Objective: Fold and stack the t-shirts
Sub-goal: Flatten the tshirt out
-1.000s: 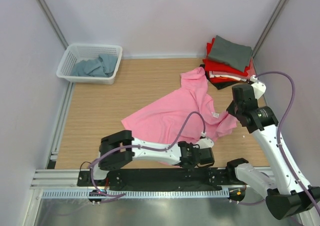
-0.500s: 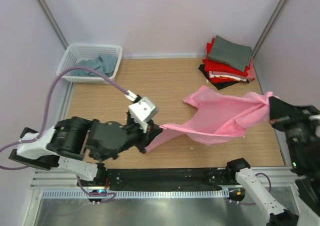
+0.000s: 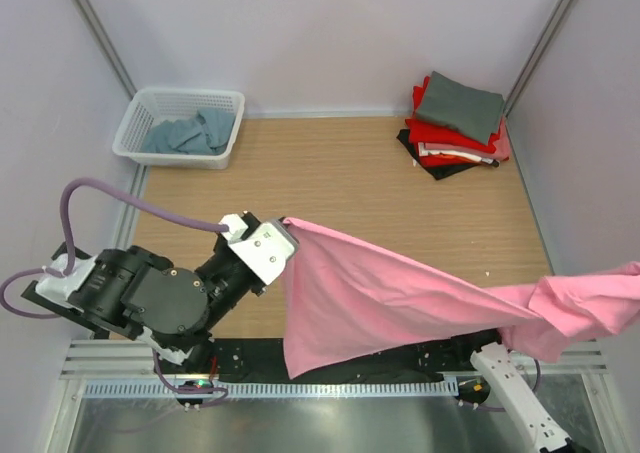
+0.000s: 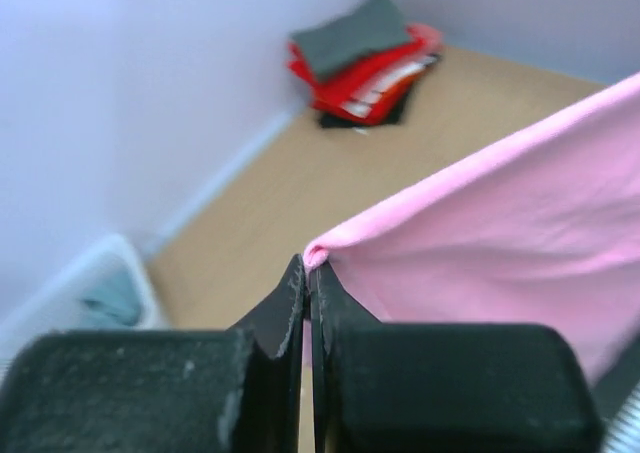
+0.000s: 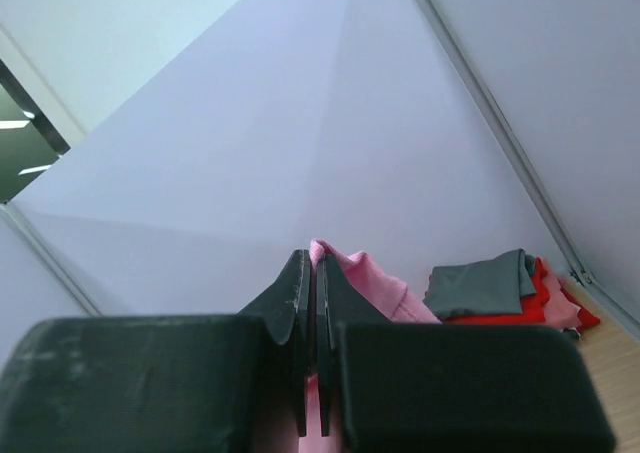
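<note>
The pink t-shirt [image 3: 380, 303] hangs in the air, so my right gripper will next move outward and down and release it while still above the table.
The pink t-shirt [image 3: 380, 303] hangs stretched in the air between my two grippers, above the near edge of the table. My left gripper [image 3: 283, 225] is shut on its left corner; that pinch also shows in the left wrist view [image 4: 308, 261], with pink cloth [image 4: 480, 233] spreading right. My right gripper [image 5: 312, 255] is shut on the other end of the pink shirt [image 5: 370, 278]; in the top view that gripper is out of frame, past the bunched cloth at the right edge. Folded grey, red and black shirts form a stack [image 3: 455, 123] at the far right corner.
A white lattice basket [image 3: 150, 101] at the far left corner holds a grey-blue shirt [image 3: 190, 133]. Walls close in on the left, back and right. The bare wooden tabletop [image 3: 330, 173] lies between basket and stack. The stack also shows in both wrist views [image 4: 360, 58] [image 5: 500, 293].
Both arms have lifted and pulled apart, drawing the pink shirt off the table and taut. The right end went to the right edge of view; the left gripper rose and moved left, away from the near edge.
</note>
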Controlling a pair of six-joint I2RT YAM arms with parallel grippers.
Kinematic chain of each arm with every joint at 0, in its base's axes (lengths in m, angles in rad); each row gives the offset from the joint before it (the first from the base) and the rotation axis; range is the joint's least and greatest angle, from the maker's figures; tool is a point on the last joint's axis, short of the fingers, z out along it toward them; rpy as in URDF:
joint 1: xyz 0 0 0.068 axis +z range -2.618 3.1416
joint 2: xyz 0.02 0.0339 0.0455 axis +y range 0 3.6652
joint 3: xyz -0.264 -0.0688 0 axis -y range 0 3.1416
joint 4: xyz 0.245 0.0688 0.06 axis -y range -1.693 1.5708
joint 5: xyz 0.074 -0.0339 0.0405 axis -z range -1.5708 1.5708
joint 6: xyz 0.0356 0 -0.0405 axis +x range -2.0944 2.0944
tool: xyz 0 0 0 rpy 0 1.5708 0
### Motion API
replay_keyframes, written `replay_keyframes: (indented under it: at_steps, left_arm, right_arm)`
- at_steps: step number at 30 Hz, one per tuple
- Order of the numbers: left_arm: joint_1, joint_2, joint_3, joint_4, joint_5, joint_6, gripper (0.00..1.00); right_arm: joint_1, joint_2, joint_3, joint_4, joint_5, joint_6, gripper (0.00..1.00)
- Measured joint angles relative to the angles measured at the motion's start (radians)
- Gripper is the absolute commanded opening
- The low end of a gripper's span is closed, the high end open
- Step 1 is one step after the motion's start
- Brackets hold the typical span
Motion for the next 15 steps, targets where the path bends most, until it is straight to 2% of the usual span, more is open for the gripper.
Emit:
replay_keyframes:
  at_steps: [2, 4, 6, 8, 13, 14, 15]
  left_arm:
    - [0.000, -0.058, -0.130, 0.188, -0.084, 0.162, 0.00]
    - [0.001, -0.146, -0.315, 0.482, -0.132, 0.391, 0.00]
    - [0.011, -0.226, -0.443, 0.692, -0.144, 0.549, 0.00]
    - [0.048, -0.305, -0.515, 0.822, -0.140, 0.640, 0.00]
    - [0.103, -0.507, -0.597, 1.054, -0.112, 0.762, 0.00]
    - [0.105, -0.540, -0.613, 1.080, -0.104, 0.779, 0.00]
    - [0.109, -0.559, -0.633, 1.127, -0.098, 0.809, 0.00]
  right_arm:
    - [0.016, 0.011, -0.009, 0.024, 0.002, -0.014, 0.01]
    - [0.025, 0.043, -0.016, 0.042, 0.002, -0.021, 0.01]
    - [0.026, 0.130, -0.022, 0.057, 0.008, -0.021, 0.01]
    - [0.024, 0.257, -0.023, 0.079, 0.027, -0.006, 0.01]
    - [0.024, 0.837, 0.060, 0.103, 0.156, 0.079, 0.01]
    - [0.020, 0.962, 0.093, 0.098, 0.153, 0.087, 0.06]
    - [0.013, 1.112, 0.136, 0.106, 0.138, 0.095, 0.16]
